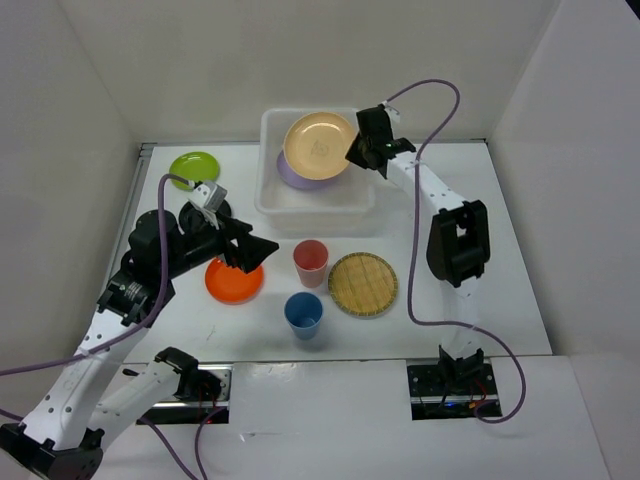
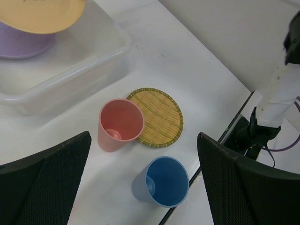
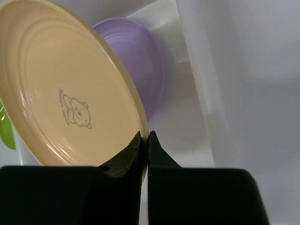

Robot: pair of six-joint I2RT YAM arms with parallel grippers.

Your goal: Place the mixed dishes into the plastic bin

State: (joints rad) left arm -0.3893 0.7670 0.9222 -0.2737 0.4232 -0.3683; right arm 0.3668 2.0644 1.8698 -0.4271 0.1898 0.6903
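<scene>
My right gripper shifts over the lavender plate (image 1: 290, 176) (image 3: 145, 70) next, below and to the left in the top view, then lowers the yellow plate and releases.
My right gripper (image 1: 352, 152) is shut on the rim of the pale yellow plate (image 1: 318, 146) and holds it over the white plastic bin (image 1: 268, 196). The lavender plate (image 1: 290, 176) lies in the bin beneath it. In the right wrist view the fingers (image 3: 139, 146) pinch the yellow plate (image 3: 61, 89) above the lavender plate (image 3: 145, 70). My left gripper (image 1: 258, 250) is open above the orange plate (image 1: 232, 283). The pink cup (image 1: 310, 262), blue cup (image 1: 304, 314) and bamboo plate (image 1: 364, 284) stand on the table. The lime green plate (image 1: 194, 167) lies at the far left. The black plate is mostly hidden under my left arm.
White walls enclose the table on three sides. The left wrist view shows the pink cup (image 2: 118, 125), blue cup (image 2: 163, 183), bamboo plate (image 2: 159, 117) and the bin's corner (image 2: 112, 51). The right arm's base (image 1: 456, 372) and cable stand at the near right edge.
</scene>
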